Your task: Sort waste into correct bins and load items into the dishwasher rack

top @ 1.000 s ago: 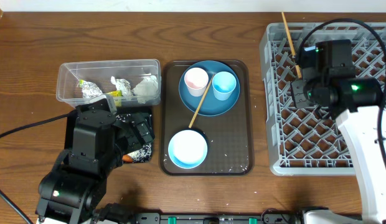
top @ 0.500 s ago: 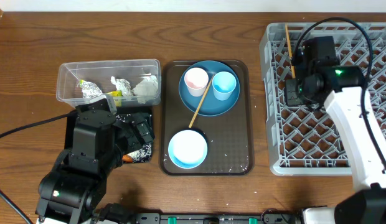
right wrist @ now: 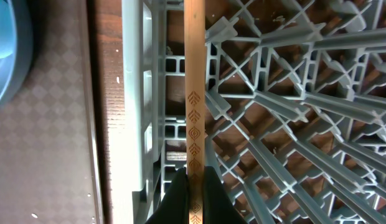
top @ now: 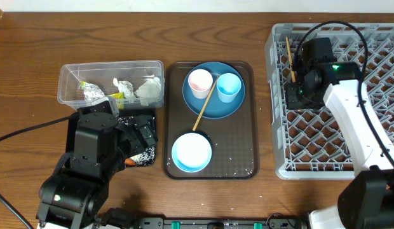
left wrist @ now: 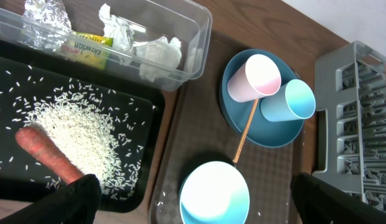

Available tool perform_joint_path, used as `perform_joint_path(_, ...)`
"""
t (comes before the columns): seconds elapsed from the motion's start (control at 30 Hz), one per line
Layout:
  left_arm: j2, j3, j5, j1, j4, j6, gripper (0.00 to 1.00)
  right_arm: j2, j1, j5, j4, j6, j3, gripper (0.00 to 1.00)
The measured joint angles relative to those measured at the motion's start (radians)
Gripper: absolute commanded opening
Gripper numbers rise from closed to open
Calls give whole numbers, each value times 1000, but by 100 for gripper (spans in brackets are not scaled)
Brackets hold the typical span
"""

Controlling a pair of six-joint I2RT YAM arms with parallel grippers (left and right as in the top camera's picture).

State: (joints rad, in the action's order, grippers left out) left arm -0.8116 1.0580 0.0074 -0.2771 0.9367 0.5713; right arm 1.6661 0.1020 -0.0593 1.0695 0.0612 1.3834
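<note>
My right gripper holds the chopstick, which lies along the rack's side by the serving tray. Next it should lower the chopstick toward that side and let go.
My right gripper [top: 293, 79] [right wrist: 194, 186] is shut on a thin wooden chopstick [top: 289, 57] [right wrist: 194, 93], held over the left side of the grey dishwasher rack [top: 330, 146] [right wrist: 280, 99]. A second chopstick [top: 204, 105] [left wrist: 244, 132] leans across the blue plate [top: 232, 109], beside the pinkish cup [top: 199, 83] and the light blue cup [top: 228, 86]. The pale bowl [top: 191, 152] [left wrist: 215, 193] sits nearer the front. My left gripper [top: 137, 136] [left wrist: 205, 208] hangs open and holds nothing. It is above the black tray [left wrist: 18, 81], which holds rice [left wrist: 75, 124] and a carrot [left wrist: 47, 152].
The plate, cups and bowl stand on a brown serving tray [top: 238, 152]. The clear tub [top: 111, 66] at the back left holds crumpled napkins [left wrist: 159, 53] and a yellow-green wrapper [left wrist: 87, 45]. My left arm hides most of the black tray in the overhead view.
My right gripper has lowered the chopstick over the rack's left side, and the stick now lies closer to parallel with that edge. The left arm has not moved.
</note>
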Motion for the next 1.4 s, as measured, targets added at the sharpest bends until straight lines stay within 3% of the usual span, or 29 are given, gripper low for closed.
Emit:
perform_joint_path(0.73,0,0,0,0,0,0,100,35,0,16,-35,62,-82,3)
perform_joint_path(0.9,0,0,0,0,0,0,100,35,0,27,-37,71,-84,13)
perform_joint_path(1.0,0,0,0,0,0,0,100,35,0,31,-37,78,-84,23)
perform_joint_path(1.17,0,0,0,0,0,0,100,35,0,34,-37,76,-84,19)
perform_joint_path(1.4,0,0,0,0,0,0,99,35,0,60,10,80,-77,22)
